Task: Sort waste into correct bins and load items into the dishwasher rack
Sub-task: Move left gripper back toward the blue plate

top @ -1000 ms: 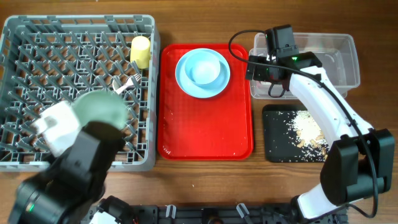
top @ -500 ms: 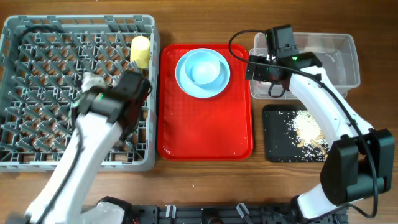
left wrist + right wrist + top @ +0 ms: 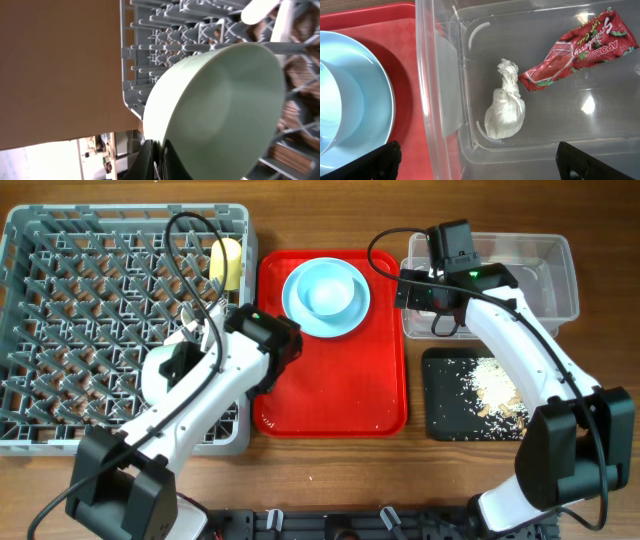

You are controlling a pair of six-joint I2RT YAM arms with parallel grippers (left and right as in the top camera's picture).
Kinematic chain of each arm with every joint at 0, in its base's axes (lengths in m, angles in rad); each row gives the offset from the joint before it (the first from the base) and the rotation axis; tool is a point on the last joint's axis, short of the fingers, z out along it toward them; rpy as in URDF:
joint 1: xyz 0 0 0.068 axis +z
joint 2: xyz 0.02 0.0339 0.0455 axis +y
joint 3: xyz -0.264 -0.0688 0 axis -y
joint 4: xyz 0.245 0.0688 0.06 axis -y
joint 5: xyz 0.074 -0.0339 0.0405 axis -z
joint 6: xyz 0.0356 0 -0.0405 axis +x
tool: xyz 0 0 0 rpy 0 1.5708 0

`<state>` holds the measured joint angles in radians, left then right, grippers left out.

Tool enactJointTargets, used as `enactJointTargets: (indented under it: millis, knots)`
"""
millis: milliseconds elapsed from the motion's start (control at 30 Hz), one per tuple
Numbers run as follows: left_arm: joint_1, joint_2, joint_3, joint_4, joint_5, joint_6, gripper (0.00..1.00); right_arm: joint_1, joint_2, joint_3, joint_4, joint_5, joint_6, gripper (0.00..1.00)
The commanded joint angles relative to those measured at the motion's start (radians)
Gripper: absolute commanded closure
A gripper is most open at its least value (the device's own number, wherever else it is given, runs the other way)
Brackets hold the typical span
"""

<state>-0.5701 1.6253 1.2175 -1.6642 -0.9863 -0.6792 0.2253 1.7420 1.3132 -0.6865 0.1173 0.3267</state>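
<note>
The bowl goes down to the empty slots by the red tray next, below my left gripper and to its right in the overhead view, and is released.
My left gripper (image 3: 157,162) is shut on the rim of the pale green bowl (image 3: 220,110) and holds it tilted over the grey dishwasher rack (image 3: 150,50). In the overhead view the bowl (image 3: 158,385) is at the rack's (image 3: 60,240) front right. A yellow cup (image 3: 226,262) and a white fork and spoon (image 3: 200,315) are in the rack. The light blue plate (image 3: 325,295) sits on the red tray. My right gripper (image 3: 480,165) is open and empty over the clear tub's (image 3: 560,255) left end. The tub holds the red wrapper (image 3: 575,47) and the white tissue (image 3: 506,112).
The flat red tray (image 3: 330,395) lies between the rack and the bins. The black tray (image 3: 445,405) in front of the tub holds pale rice-like scraps (image 3: 495,390). My left arm stretches across the rack's front right corner.
My left arm has swung from the rack's front left to its right side, carrying the green bowl. The right arm has not moved.
</note>
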Motion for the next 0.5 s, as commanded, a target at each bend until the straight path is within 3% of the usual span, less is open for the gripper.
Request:
enactJointTargets:
  millis: [0,300,400,433,467]
  knots:
    - [-0.059,0.021,-0.002,0.048,0.253,-0.042,0.96,-0.004,0.011,0.003,0.002,0.017,-0.012,0.00]
    - [-0.121,0.021,-0.002,0.061,0.272,-0.093,0.96,-0.004,0.011,0.003,0.002,0.017,-0.012,0.00]
    - [-0.125,0.021,-0.002,0.113,0.386,-0.092,0.93,-0.004,0.011,0.003,0.002,0.017,-0.012,0.00]
    - [-0.125,0.021,-0.002,0.117,0.394,-0.092,0.69,-0.004,0.011,0.003,0.002,0.017,-0.012,0.00]
    - [-0.125,0.021,-0.002,0.116,0.398,-0.092,0.56,-0.004,0.011,0.003,0.002,0.017,-0.012,0.00]
